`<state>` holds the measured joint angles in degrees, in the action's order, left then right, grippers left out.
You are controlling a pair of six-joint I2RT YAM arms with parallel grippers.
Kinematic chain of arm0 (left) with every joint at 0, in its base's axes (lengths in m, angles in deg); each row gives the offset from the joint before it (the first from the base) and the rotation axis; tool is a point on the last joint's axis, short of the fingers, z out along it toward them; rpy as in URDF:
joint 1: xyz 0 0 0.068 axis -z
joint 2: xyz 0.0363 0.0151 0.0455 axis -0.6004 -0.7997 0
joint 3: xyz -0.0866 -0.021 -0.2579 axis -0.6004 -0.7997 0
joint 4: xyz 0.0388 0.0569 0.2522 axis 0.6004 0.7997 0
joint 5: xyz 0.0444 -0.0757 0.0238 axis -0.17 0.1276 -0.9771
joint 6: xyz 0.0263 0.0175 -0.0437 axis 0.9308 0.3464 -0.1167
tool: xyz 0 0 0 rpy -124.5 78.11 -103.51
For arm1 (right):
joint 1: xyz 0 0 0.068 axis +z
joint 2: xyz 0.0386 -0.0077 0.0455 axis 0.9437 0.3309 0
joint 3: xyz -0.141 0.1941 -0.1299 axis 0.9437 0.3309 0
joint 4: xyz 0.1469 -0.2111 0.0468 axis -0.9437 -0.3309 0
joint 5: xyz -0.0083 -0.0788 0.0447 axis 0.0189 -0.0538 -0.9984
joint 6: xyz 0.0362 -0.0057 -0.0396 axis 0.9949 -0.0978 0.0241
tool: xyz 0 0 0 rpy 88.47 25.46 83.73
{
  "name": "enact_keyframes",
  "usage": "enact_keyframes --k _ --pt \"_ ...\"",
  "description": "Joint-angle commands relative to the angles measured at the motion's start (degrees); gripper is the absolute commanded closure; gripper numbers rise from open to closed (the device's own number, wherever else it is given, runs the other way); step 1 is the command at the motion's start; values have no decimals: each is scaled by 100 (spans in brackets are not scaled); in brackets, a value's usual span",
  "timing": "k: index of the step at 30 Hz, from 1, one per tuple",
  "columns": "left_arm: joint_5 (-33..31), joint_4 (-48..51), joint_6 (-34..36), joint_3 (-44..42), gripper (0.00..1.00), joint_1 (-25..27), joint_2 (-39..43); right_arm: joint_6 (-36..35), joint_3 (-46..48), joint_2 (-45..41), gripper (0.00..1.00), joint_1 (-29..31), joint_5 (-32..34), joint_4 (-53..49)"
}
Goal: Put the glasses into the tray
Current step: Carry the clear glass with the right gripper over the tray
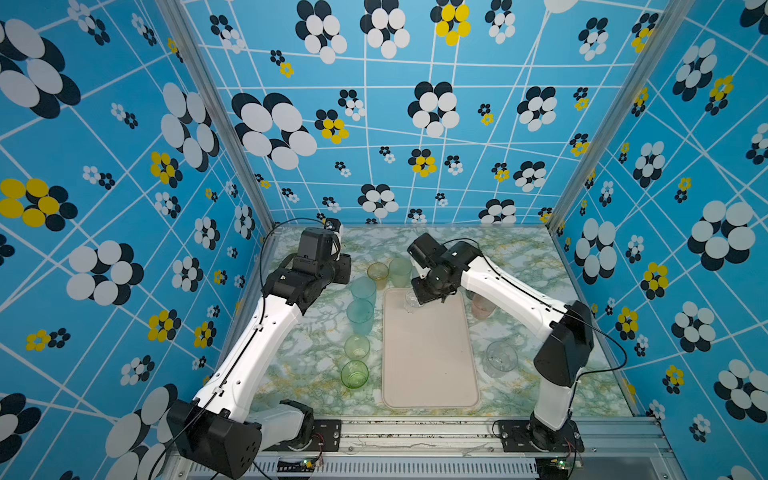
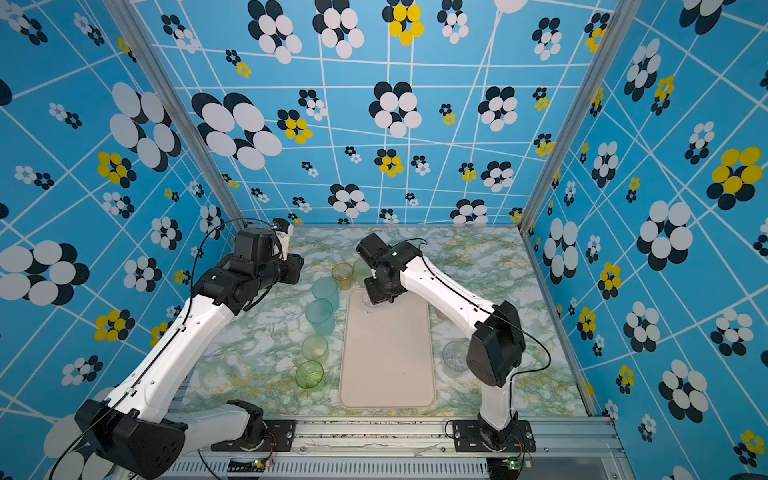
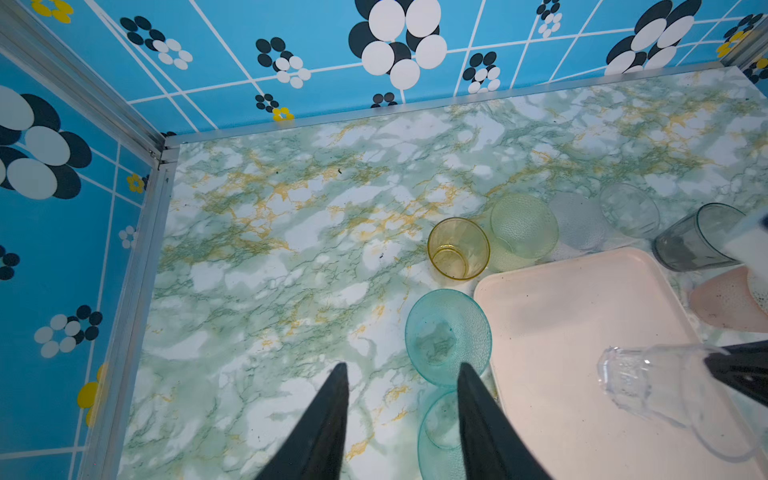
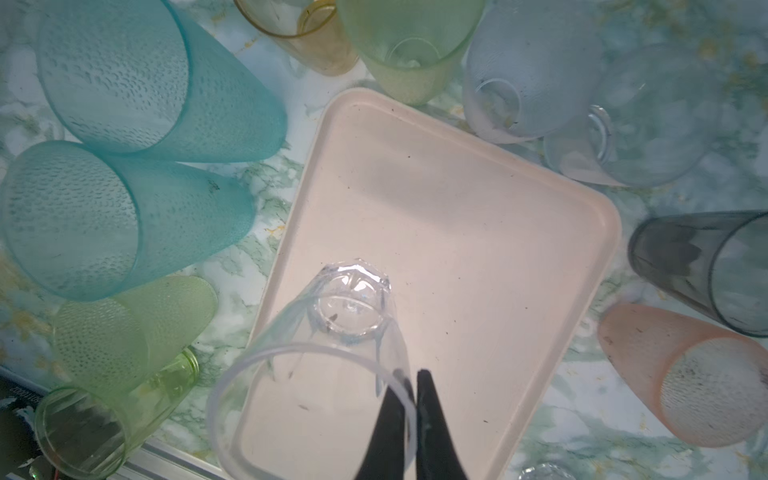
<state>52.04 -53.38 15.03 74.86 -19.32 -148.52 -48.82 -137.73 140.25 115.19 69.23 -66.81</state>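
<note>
The clear glass goes across and down to the tray's far corner [image 1: 394,297] [image 4: 360,156] by the amber glass next, where my right gripper releases its rim, since that corner's bare.
The cream-pink tray [image 1: 430,361] [image 4: 436,208] lies mid-table with nothing standing in it. My right gripper [image 4: 411,372] is shut on the rim of a clear glass [image 4: 332,332] [image 1: 411,305], one finger inside and one outside. The glass hangs tilted over the tray's far end [image 3: 561,332]. My left gripper [image 3: 402,365] is open and holds nothing, above the table just left of two teal glasses [image 3: 446,336] [image 1: 363,291]. An amber glass [image 3: 458,249] and a pale green glass [image 3: 523,228] stand beyond the tray's far left corner.
A yellow-green glass [image 1: 356,348] and a green glass [image 1: 354,374] stand left of the tray. Right of it are a pink glass [image 4: 698,374], a smoky grey glass [image 4: 706,266] and a clear glass [image 1: 501,357]. Frosted clear glasses [image 3: 577,220] crowd the far edge.
</note>
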Motion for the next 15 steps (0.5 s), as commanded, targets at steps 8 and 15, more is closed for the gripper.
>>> enact_keyframes --k 8,15 --pt "155 94 47 -251 55 -179 174 -4 -760 1010 97 74 65 226" --pt "259 92 60 -268 55 -259 157 -29 -1219 1632 96 67 365 135"
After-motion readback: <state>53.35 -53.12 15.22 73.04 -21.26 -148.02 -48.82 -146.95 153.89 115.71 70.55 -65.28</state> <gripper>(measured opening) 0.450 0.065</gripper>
